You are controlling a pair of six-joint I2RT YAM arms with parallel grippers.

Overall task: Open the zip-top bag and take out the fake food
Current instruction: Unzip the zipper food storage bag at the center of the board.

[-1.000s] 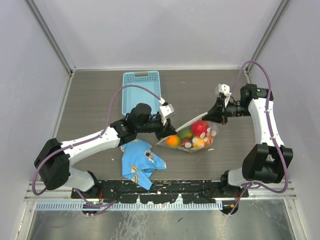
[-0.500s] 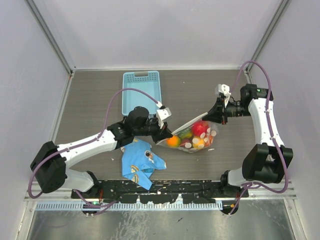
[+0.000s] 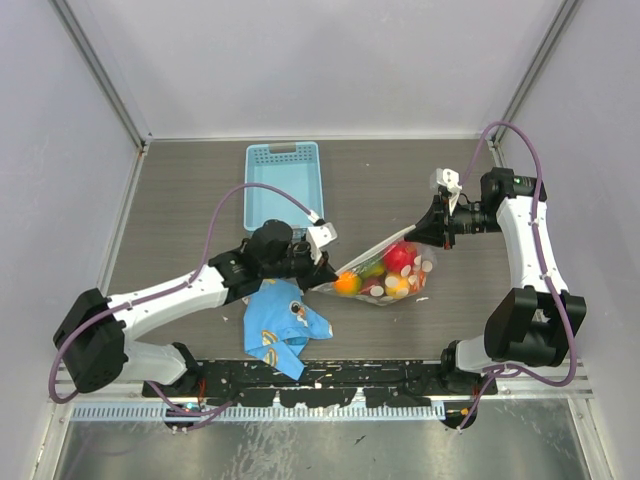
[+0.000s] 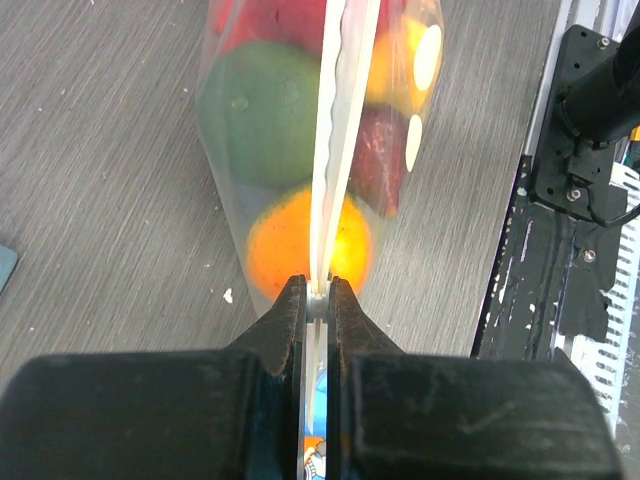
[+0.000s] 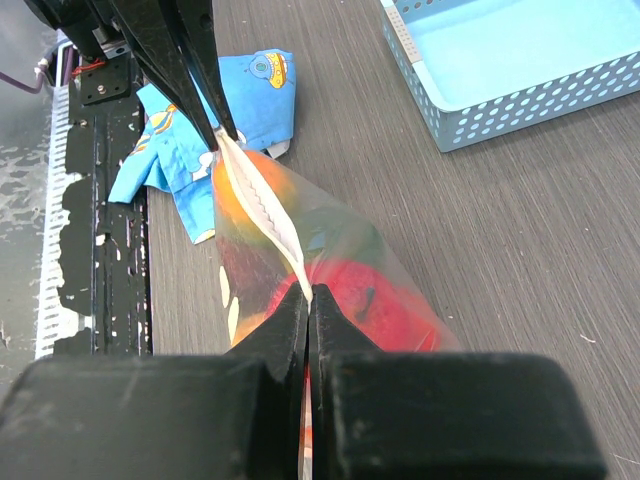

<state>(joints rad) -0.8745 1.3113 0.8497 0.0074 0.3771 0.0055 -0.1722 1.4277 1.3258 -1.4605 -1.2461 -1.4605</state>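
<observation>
My left gripper slides its fingers left in the top view along the loose end of the bag's white zip next and releases it, since the end lies that way.
The zip-top bag [image 3: 395, 275] hangs stretched between both grippers just above the table, its white zip strip [image 3: 375, 250] taut and uppermost. My left gripper [image 3: 325, 268] is shut on the zip's slider, near the strip's left end [image 4: 318, 292]. My right gripper [image 3: 425, 232] is shut on the strip's right end [image 5: 308, 292]. The fake food is inside the bag: an orange fruit [image 4: 280, 250], a green one [image 4: 260, 110] and a red one [image 5: 375, 300] show through the plastic. In the left wrist view the two white strip halves [image 4: 335, 120] run side by side with a thin gap.
A blue cartoon-print cloth [image 3: 282, 322] lies on the table under and in front of my left gripper. A light blue slotted basket [image 3: 284, 180] stands at the back, left of centre. The black base rail [image 3: 320, 378] runs along the near edge.
My left gripper has drawn a little to the left and toward the near edge, still shut on the zip's slider, and the slider has run along the strip while the bag stayed in place. The right arm has not moved.
</observation>
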